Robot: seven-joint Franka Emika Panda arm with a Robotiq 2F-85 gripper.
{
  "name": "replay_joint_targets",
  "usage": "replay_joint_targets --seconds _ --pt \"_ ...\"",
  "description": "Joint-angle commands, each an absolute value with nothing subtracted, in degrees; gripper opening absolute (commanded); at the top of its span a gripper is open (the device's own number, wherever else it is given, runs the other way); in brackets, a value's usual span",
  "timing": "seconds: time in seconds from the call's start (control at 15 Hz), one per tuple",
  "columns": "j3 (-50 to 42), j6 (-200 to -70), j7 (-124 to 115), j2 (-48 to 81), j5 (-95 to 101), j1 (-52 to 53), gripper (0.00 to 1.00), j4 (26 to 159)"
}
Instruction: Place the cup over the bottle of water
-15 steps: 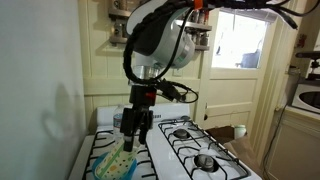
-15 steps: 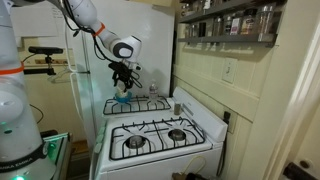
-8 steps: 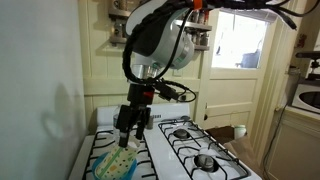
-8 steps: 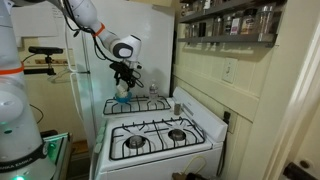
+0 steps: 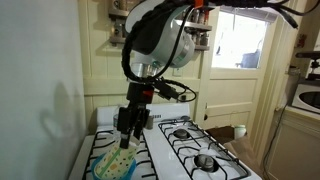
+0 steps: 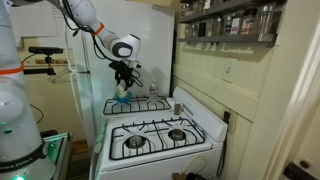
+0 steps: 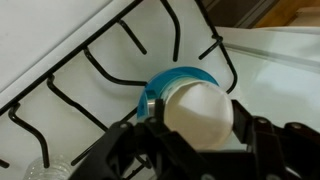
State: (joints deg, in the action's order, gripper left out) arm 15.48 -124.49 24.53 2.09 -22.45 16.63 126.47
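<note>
The bottle of water is standing upright, so my gripper should next go up high from the blue bowl, carry the cup over the bottle, lower it and then let it go.
The pale cream cup leans tilted out of a blue bowl at the stove's near left corner. My gripper comes down on it from above. In the wrist view the cup's round cream end fills the space between my gripper's two black fingers, which press on its sides, with the blue bowl's rim behind it. A bit of clear plastic at the lower left edge of the wrist view may be the bottle of water; I cannot tell for sure. In an exterior view the gripper hangs over the bowl.
Black burner grates cover the white stove top. A small grey container stands on the stove's middle strip. Spice jars line a wall shelf. A white fridge stands close behind the bowl.
The gripper's fingers have closed on the cup. The cup still leans in the blue bowl.
</note>
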Motion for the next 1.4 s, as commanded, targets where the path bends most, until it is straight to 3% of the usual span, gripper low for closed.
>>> replay_joint_targets --seconds 0.0,0.33,0.93,1.2,1.27,1.33 --pt "15.9 -121.4 22.9 -3.35 -23.24 16.24 0.39 128.18" --pt "14.01 -114.5 20.09 -11.04 -21.68 15.97 0.39 127.44" --pt "10.32 -117.45 2.74 -24.27 -8.74 9.66 0.39 128.09" --pt "9.61 -119.09 -3.37 -24.07 -5.76 6.87 0.39 127.22" --pt "8.52 -118.48 -0.2 -23.95 -7.47 8.03 0.64 126.41" --pt "8.47 -118.48 -0.96 -23.89 -7.0 7.63 0.64 126.42"
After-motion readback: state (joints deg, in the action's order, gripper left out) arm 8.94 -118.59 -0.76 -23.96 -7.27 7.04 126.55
